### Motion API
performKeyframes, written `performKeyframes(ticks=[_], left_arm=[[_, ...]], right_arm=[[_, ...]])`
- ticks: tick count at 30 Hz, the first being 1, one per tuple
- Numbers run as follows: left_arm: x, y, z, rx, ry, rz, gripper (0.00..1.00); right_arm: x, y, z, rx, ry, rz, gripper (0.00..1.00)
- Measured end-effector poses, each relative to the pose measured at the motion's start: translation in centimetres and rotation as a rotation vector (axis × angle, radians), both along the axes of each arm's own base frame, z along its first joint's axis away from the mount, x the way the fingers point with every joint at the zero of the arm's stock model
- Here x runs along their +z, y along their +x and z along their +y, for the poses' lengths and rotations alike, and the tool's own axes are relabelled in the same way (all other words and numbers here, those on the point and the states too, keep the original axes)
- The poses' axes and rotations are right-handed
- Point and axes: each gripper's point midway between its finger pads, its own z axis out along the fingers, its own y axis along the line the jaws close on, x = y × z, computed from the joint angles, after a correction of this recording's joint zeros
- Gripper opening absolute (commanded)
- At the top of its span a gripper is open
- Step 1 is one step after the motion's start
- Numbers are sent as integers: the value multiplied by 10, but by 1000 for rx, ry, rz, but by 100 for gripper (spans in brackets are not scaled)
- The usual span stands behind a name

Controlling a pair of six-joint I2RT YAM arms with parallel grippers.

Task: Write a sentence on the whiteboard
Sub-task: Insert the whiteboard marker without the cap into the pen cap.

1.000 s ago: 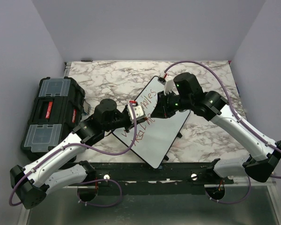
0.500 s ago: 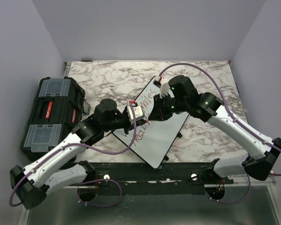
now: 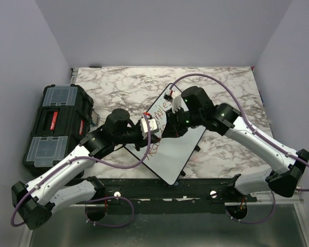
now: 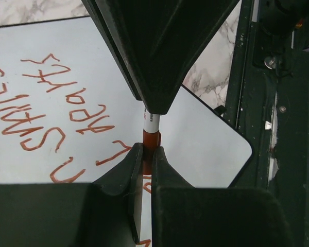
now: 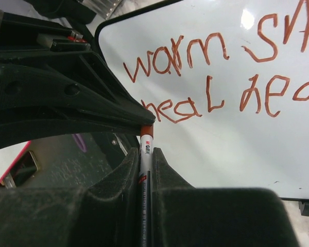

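Note:
The open marble beside the whiteboard is below my right gripper and to its right in the top view. I should swing that way, go down and let go of the capped marker.
The whiteboard (image 3: 176,150) lies tilted on the marble table, and it also shows in the left wrist view (image 4: 206,139) and the right wrist view (image 5: 237,149). The sentence (image 5: 216,77) is red handwriting in two lines, "warm sm…" over "heal hea…", and it also shows in the left wrist view (image 4: 46,103). My left gripper (image 4: 147,152) is shut on the marker's red cap (image 4: 150,140). My right gripper (image 5: 145,154) is shut on the white marker barrel (image 5: 144,154). Both grippers meet tip to tip above the board (image 3: 159,127), the barrel running into the cap (image 5: 147,130).
A black toolbox (image 3: 56,123) with clear lid compartments stands at the table's left edge. The dark mounting rail (image 3: 195,188) runs along the near edge. The board's black foot (image 5: 307,208) shows at its lower corner. Purple cables loop off both arms.
My right arm has moved left over the board, bringing the marker up to my left gripper. The left arm has hardly moved.

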Motion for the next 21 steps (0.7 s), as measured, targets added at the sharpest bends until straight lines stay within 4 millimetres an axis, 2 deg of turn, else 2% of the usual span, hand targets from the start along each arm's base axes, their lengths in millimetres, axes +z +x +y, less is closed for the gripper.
performKeyframes(ticks=[6,18,20,21], left_arm=[[-6,-12,0,-46,51,95,0],[2,-17,-4,-70,60,160,0],[6,-17,-4,-72,58,151,6],[9,-16,-5,-74,56,138,12]], right_arm=[[-7,-11,2,56,-12,-12,1],[2,-16,-2,69,34,-87,1],[6,-16,-3,58,48,-107,1],[9,-15,-4,49,55,-119,1]])
